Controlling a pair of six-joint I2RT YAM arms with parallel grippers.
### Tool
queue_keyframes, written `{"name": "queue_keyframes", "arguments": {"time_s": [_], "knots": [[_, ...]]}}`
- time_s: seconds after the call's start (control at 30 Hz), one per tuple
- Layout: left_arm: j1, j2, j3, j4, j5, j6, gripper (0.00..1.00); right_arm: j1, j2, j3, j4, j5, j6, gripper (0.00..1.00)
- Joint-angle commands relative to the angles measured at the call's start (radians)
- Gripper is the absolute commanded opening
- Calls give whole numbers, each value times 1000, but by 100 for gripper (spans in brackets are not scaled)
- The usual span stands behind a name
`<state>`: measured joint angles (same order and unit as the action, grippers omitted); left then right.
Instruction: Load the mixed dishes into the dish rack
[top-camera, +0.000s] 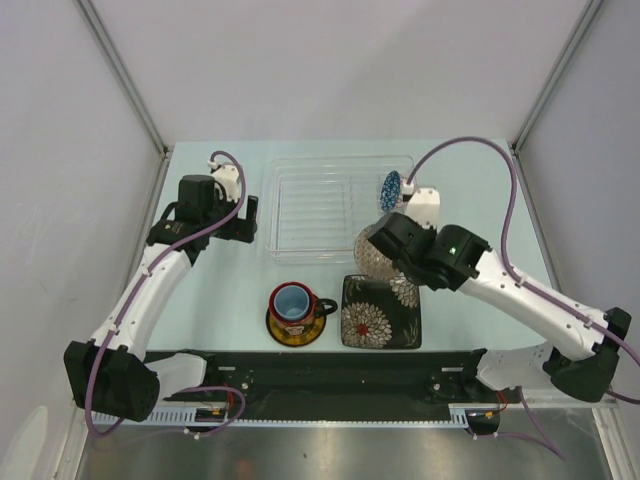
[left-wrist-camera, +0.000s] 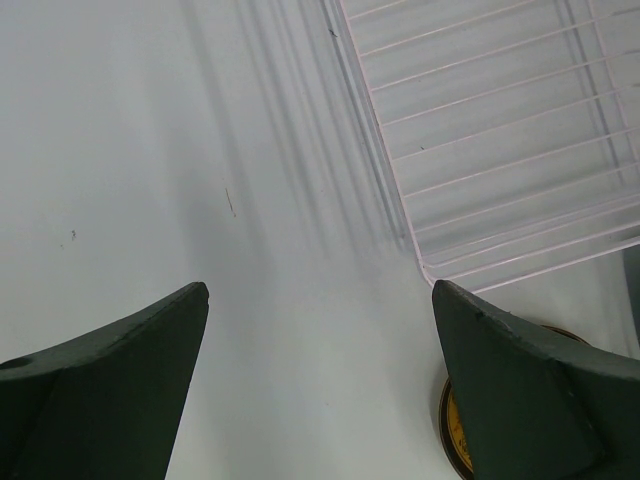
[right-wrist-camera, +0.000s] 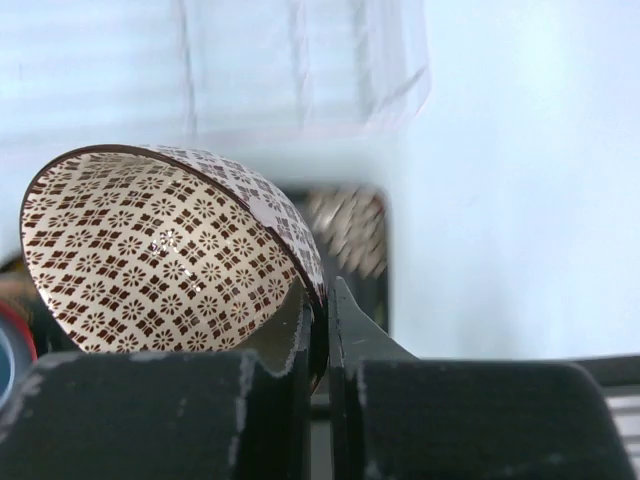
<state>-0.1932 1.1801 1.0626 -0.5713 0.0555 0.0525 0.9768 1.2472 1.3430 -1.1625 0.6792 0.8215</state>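
The robot's right gripper will next move outward and tilt, lower the white bowl into the rack's near corner (right-wrist-camera: 345, 75) and then let go of it, because the part of the rack by the blue-patterned bowl is empty.
My right gripper (top-camera: 392, 245) is shut on the rim of a white bowl with a brown pattern (top-camera: 373, 258), holding it tilted above the near right corner of the see-through dish rack (top-camera: 320, 205). In the right wrist view the fingers (right-wrist-camera: 318, 300) pinch the bowl's wall (right-wrist-camera: 150, 250). A small blue-patterned bowl (top-camera: 391, 188) stands on edge at the rack's right end. A red mug (top-camera: 293, 303) with a light-blue inside sits on the yellow-and-dark saucer (top-camera: 296, 330). The square black flowered plate (top-camera: 381, 312) lies beside it. My left gripper (top-camera: 250, 220) is open and empty, left of the rack.
In the left wrist view my open gripper (left-wrist-camera: 320, 290) hovers over bare table, with the rack's corner (left-wrist-camera: 500, 150) ahead right and the saucer's edge (left-wrist-camera: 452, 430) by the right finger. A black rail (top-camera: 320, 375) runs along the near edge.
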Motion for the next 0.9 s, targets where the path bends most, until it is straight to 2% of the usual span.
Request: {"name": "queue_keyframes", "arguments": {"time_s": [0.0, 0.03, 0.13, 0.17, 0.23, 0.37, 0.63, 0.87], "knots": [[6, -23, 17, 16, -2, -17, 99, -6, 125, 182, -143, 432, -110, 0], [8, -23, 17, 14, 1, -17, 99, -10, 218, 249, -167, 559, -111, 0], [8, -34, 16, 10, 4, -20, 99, -39, 381, 369, -346, 763, -30, 0], [6, -34, 13, 8, 3, -20, 100, -43, 468, 410, -358, 798, -82, 0], [8, -39, 16, 8, 0, -19, 99, -56, 529, 441, -358, 859, -105, 0], [6, -48, 10, 7, -6, -11, 100, -75, 615, 469, -358, 872, -119, 0], [8, -43, -10, 17, 4, -16, 100, -118, 595, 351, -355, 826, -73, 0], [8, -50, -6, 14, 4, -16, 100, -144, 610, 317, -318, 797, -84, 0]]}}
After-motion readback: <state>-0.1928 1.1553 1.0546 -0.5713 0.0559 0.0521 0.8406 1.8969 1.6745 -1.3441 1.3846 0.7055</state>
